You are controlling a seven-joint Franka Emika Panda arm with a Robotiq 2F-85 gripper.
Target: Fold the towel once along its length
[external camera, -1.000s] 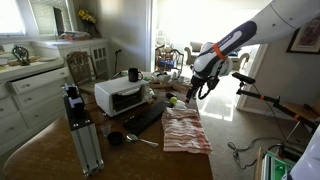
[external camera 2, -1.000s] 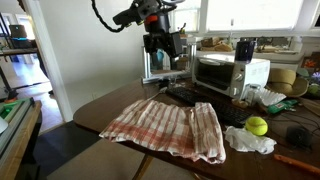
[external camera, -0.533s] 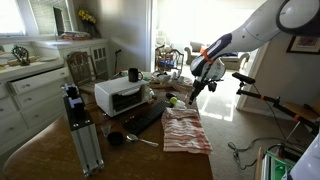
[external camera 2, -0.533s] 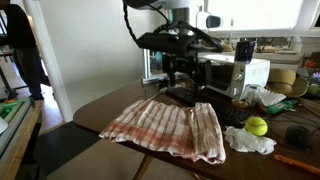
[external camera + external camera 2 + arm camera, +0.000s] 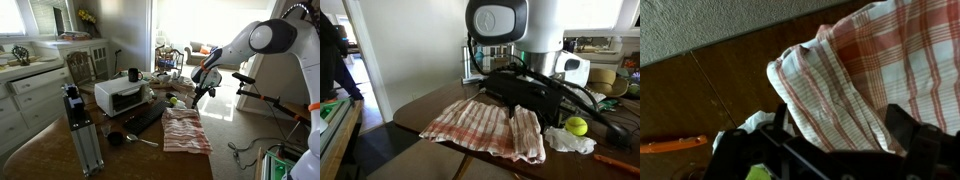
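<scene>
My gripper is open above the towel's bunched corner (image 5: pixel 532 150) (image 5: pixel 800 80), which lies toward the table's edge. It should move its fingers down that way next, so they go on both sides of the corner and close on it.
The red-and-white checked towel (image 5: pixel 185 130) lies spread along the wooden table, rumpled, and also shows in an exterior view (image 5: pixel 480 125). My gripper (image 5: pixel 199 91) hangs over the towel's end nearest the table's edge. In the wrist view the gripper (image 5: pixel 840 135) is open, its dark fingers apart, with the towel's bunched corner (image 5: pixel 830 85) just below and between them. Nothing is held. In an exterior view the arm (image 5: pixel 525 95) hides the fingertips and part of the towel.
A white toaster oven (image 5: pixel 120 95) and a black flat device (image 5: pixel 148 117) stand beside the towel. A tennis ball (image 5: pixel 577 126) and a crumpled white plastic bag (image 5: pixel 570 140) lie near the towel's end. A camera stand (image 5: pixel 80 130) stands at the table's near end.
The arm has swung in and down from high above the table to just over the towel's end. The towel has not moved.
</scene>
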